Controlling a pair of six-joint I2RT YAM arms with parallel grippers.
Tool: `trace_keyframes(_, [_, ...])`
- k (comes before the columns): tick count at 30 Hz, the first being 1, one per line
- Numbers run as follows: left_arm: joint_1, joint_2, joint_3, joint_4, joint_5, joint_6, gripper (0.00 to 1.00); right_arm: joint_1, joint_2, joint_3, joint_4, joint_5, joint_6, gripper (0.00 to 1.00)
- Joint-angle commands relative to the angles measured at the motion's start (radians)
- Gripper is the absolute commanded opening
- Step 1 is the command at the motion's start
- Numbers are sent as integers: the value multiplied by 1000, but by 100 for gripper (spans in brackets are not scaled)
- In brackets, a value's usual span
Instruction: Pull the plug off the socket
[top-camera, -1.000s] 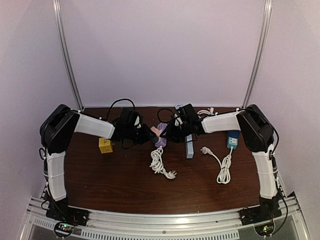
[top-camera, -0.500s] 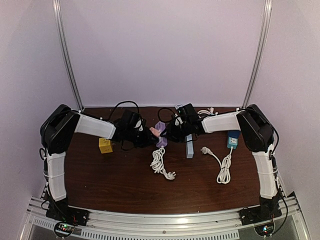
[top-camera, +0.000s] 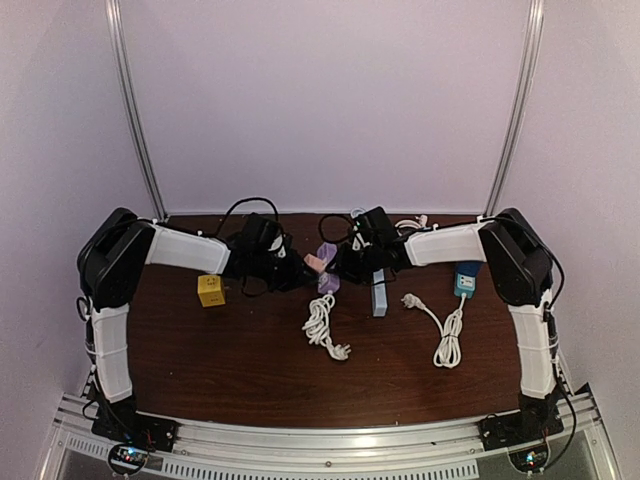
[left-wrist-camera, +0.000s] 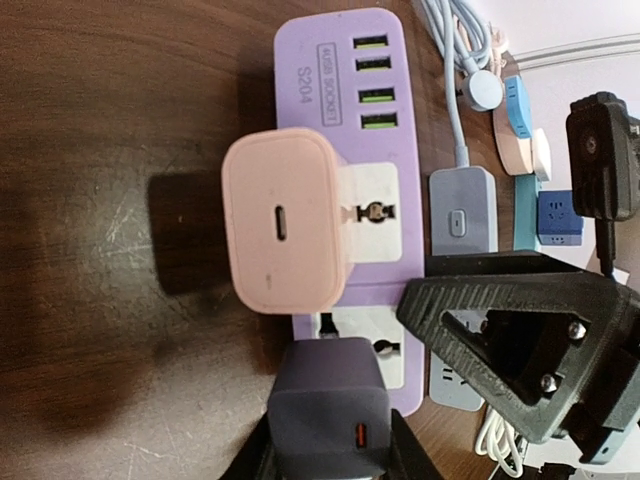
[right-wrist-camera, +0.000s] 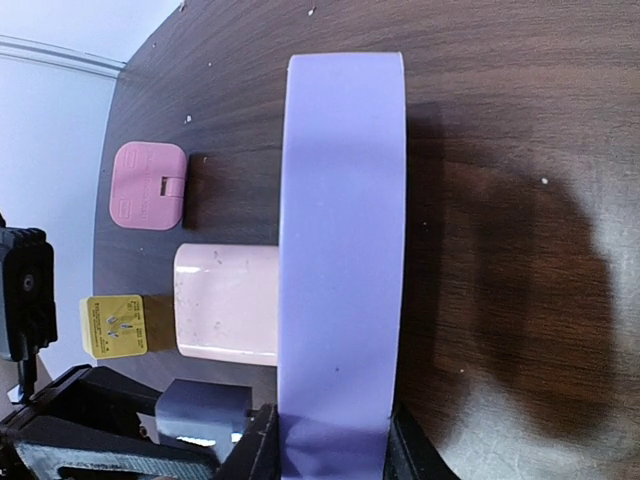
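Note:
I hold the socket strip's end with my right gripper, so next my left gripper will pull away from the strip and release the dark grey-purple plug on the tabletop past the flat pink adapter.
A purple socket strip (left-wrist-camera: 370, 150) with USB ports stands on its edge on the table. A pale pink plug (left-wrist-camera: 283, 222) is plugged into its upper outlet. My left gripper (left-wrist-camera: 325, 452) is shut on a dark grey-purple plug (left-wrist-camera: 328, 405) in front of the lower outlet; its pins are hidden. My right gripper (right-wrist-camera: 332, 440) is shut on the strip's middle (right-wrist-camera: 342, 250), and its black finger (left-wrist-camera: 520, 350) shows in the left wrist view. From above, the two grippers (top-camera: 292, 270) (top-camera: 340, 266) face each other across the strip (top-camera: 326, 267).
On the table are a yellow cube adapter (top-camera: 210, 290), a coiled white cable (top-camera: 320, 325), a grey strip (top-camera: 379, 295), a white cable with a plug (top-camera: 445, 330) and a blue socket (top-camera: 465, 278). A flat pink adapter (right-wrist-camera: 148, 186) lies beyond the strip.
The purple strip has shifted a little back and to the right with my right gripper. My left gripper has moved slightly right with the dark plug.

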Motion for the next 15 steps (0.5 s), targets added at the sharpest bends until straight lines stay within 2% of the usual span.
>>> trace_keyframes(1, [7,-71,19,14,24,30,0,-10,-12,-58,-56,128,-21,10])
trace_keyframes(6, [23,-110,-6,-4,27,48,0,-17,-14,-92,-2,74,-14,13])
trace_keyframes(9, [37,-142,-26,-18,27,62,0,-29,-22,-111,28,33,-11,19])
trace_keyframes(15, [75,-205,-43,-93,-7,106,0,-47,-59,-160,66,16,-11,46])
